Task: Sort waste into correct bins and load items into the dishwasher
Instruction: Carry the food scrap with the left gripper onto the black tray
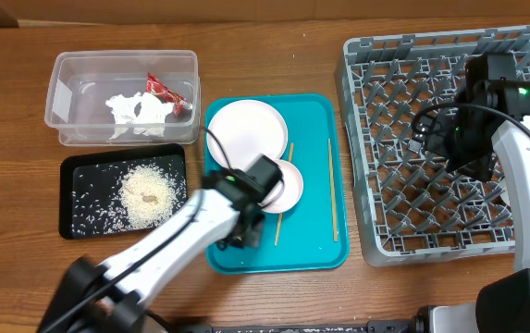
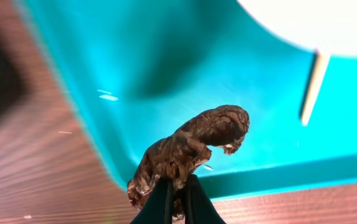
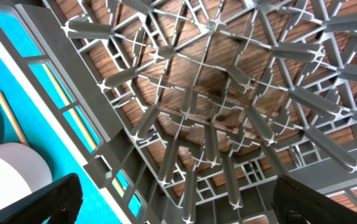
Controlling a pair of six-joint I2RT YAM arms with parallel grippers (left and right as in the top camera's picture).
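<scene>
I should swing my left gripper next, to the black tray's end away from the teal tray, then bring it down, since that bin holds food.
My left gripper (image 2: 177,199) is shut on a small brown food scrap (image 2: 190,146), held just above the near-left corner of the teal tray (image 2: 166,62). From overhead, the left gripper (image 1: 237,233) hangs over that corner. On the tray lie a round plate (image 1: 246,129), a small pale bowl (image 1: 289,188) and two chopsticks (image 1: 333,190). My right gripper (image 3: 178,205) is open and holds nothing above the grey dish rack (image 3: 215,93); overhead, the right gripper (image 1: 440,139) is over the rack's middle (image 1: 385,213).
The clear tub (image 1: 70,92) at the back left holds a red wrapper (image 1: 167,92) and white tissue (image 1: 140,113). In front of it, the black tray (image 1: 70,217) holds loose rice (image 1: 149,194). The teal tray (image 1: 315,245) lies between these bins and the rack.
</scene>
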